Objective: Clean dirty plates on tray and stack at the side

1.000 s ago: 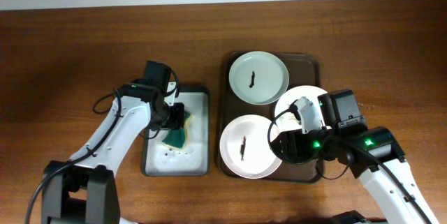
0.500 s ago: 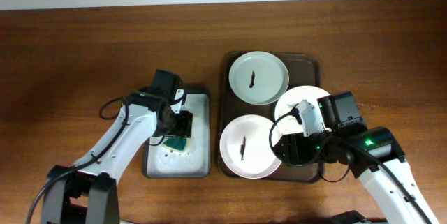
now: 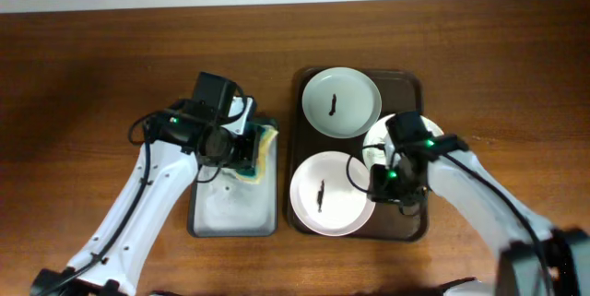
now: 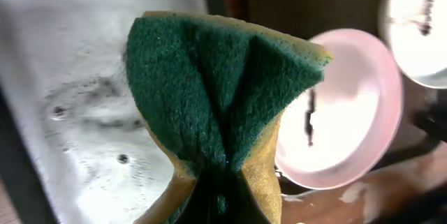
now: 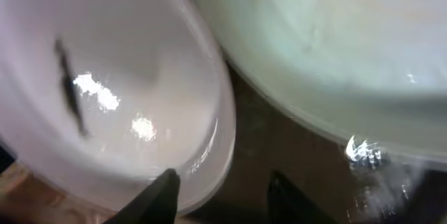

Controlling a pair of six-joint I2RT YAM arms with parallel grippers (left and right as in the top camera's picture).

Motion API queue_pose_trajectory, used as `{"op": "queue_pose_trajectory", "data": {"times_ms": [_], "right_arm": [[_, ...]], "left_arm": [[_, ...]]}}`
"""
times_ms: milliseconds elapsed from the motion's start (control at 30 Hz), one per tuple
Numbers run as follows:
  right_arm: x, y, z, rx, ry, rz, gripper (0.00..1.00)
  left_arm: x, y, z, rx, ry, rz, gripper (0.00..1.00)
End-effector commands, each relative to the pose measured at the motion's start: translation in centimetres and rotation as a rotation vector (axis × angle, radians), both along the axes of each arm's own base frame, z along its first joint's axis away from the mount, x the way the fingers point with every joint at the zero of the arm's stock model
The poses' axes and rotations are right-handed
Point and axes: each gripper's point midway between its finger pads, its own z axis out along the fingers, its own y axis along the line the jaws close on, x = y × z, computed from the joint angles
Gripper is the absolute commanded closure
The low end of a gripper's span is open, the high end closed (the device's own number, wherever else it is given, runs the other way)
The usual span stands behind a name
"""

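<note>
I will have my left gripper wipe the front plate's dark smear next, then return, lower to the grey tray's bottom, now below it, and release the sponge.
Three white plates lie on the dark brown tray. The back plate and the front plate each carry a dark smear. The right plate is partly hidden by my right arm. My left gripper is shut on the green-yellow sponge and holds it above the right edge of the grey tray. In the left wrist view the pinched sponge fills the middle, with the front plate beyond it. My right gripper is open, its fingers astride the front plate's right rim.
The grey tray's floor is wet with dark specks. The right plate lies close beside the front plate, with their rims touching. Bare wooden table lies to the left and behind.
My left gripper has lifted the sponge off the grey tray and moved it right, toward the brown tray. My right gripper has turned and moved to the front plate's right rim.
</note>
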Motion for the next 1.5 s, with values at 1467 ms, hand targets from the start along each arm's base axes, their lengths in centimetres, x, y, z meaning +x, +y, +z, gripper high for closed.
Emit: {"op": "queue_pose_trajectory", "data": {"times_ms": [1467], "right_arm": [[0.7,-2.6,-5.5,-0.158,0.111,-0.194,0.96]], "left_arm": [[2.5,-3.7,-8.6,0.575,0.043,0.13,1.0]]}}
